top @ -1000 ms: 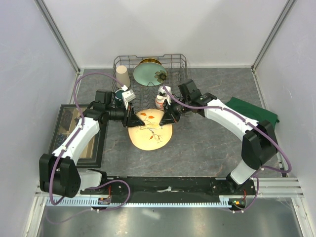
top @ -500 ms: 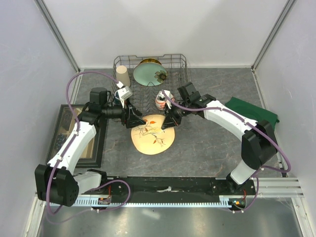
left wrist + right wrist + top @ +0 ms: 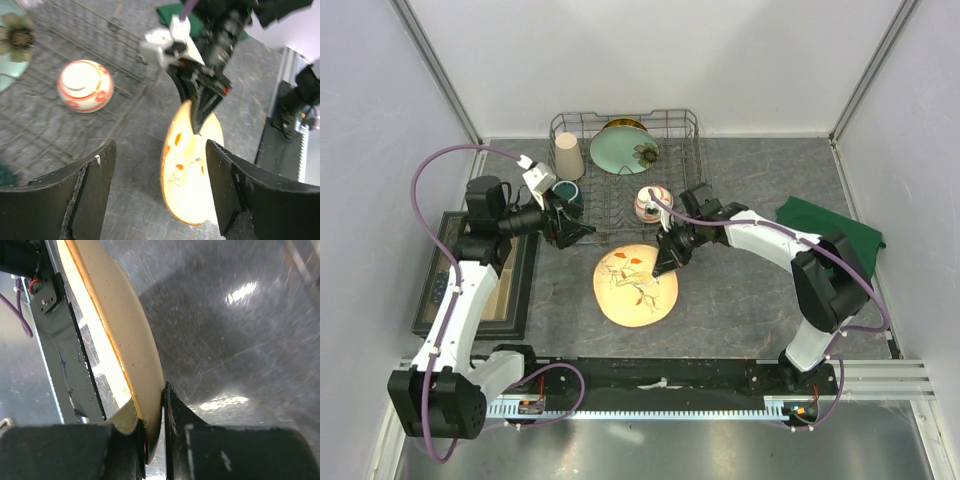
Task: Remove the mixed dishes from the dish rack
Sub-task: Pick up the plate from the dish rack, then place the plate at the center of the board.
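I will move my right gripper down and left in the top view, to the clear, bare tabletop beside the tray, to release the plate.
The cream floral plate [image 3: 636,286] hangs tilted over the table in front of the dish rack [image 3: 685,150]. My right gripper [image 3: 665,265] is shut on its far rim, the fingers pinching the plate edge [image 3: 125,325]. My left gripper [image 3: 582,234] stands open to the plate's left, apart from it; the plate [image 3: 192,170] shows beyond its fingers. In the rack stand the pale-green flower plate [image 3: 623,150] with a yellow plate's rim [image 3: 620,124] behind it, the tall beige cup [image 3: 568,156], the dark green mug [image 3: 565,192] and the red-and-white bowl [image 3: 651,202].
A flat dark-framed tray [image 3: 485,275] lies at the left, under the left arm. A green cloth [image 3: 830,225] sits at the right behind the right arm. Walls with metal posts close in the table on three sides.
My left gripper opened, let go of the plate and drew back left toward the rack. The right gripper kept the plate and carried it a little nearer and to the right.
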You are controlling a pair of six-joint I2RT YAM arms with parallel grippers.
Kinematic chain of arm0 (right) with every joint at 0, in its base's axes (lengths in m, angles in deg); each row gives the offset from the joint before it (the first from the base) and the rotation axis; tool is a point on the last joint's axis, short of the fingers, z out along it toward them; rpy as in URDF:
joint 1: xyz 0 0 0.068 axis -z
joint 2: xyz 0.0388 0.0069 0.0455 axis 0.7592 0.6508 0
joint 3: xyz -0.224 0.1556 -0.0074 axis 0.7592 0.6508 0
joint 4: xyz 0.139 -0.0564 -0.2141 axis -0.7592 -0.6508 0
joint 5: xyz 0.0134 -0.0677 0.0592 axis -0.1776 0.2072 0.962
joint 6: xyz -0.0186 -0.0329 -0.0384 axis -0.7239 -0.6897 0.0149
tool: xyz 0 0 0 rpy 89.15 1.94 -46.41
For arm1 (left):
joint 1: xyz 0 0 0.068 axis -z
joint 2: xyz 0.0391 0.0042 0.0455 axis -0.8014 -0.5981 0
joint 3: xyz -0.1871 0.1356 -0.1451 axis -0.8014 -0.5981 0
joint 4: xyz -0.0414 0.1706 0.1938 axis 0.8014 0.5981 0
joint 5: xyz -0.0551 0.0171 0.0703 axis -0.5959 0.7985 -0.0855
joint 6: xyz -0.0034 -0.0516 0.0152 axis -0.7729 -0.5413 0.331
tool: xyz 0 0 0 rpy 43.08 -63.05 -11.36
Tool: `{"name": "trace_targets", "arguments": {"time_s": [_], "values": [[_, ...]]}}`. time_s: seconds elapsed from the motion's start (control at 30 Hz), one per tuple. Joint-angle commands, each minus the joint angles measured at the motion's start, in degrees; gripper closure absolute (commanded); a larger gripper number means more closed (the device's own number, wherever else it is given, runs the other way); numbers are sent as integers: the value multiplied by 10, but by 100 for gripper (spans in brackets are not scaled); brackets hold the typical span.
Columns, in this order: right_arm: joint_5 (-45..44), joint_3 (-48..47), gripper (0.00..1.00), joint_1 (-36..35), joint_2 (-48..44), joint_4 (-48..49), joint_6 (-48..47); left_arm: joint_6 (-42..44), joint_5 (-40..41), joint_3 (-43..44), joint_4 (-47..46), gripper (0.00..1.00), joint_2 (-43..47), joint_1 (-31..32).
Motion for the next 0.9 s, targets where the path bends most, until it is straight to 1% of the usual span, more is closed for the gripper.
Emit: {"name": "trace_targets", "arguments": {"time_s": [0.0, 0.13, 0.17, 0.2, 0.23, 0.3, 0.37, 0.63, 0.87], "values": [[82, 34, 100, -1, -3, 121, 127, -37, 11, 20, -36, 21, 9, -26], [104, 58, 100, -4, 6, 188, 197, -42, 12, 20, -38, 21, 3, -29], [112, 62, 100, -7, 7, 198, 210, -44, 15, 20, -38, 21, 2, -47], [116, 65, 100, -8, 10, 227, 225, -45, 14, 20, -37, 21, 2, -48], [120, 70, 100, -8, 11, 244, 264, -45, 14, 21, -37, 21, 0, -49], [124, 84, 100, -11, 12, 300, 301, -46, 14, 21, -37, 21, 0, -53], [125, 87, 100, -19, 18, 322, 335, -45, 15, 22, -35, 21, -1, -54], [127, 85, 100, -41, 58, 371, 378, -27, 16, 31, -11, 21, -4, -57], [121, 51, 100, -52, 94, 369, 388, -12, 12, 28, 3, 21, 0, -65]]}}
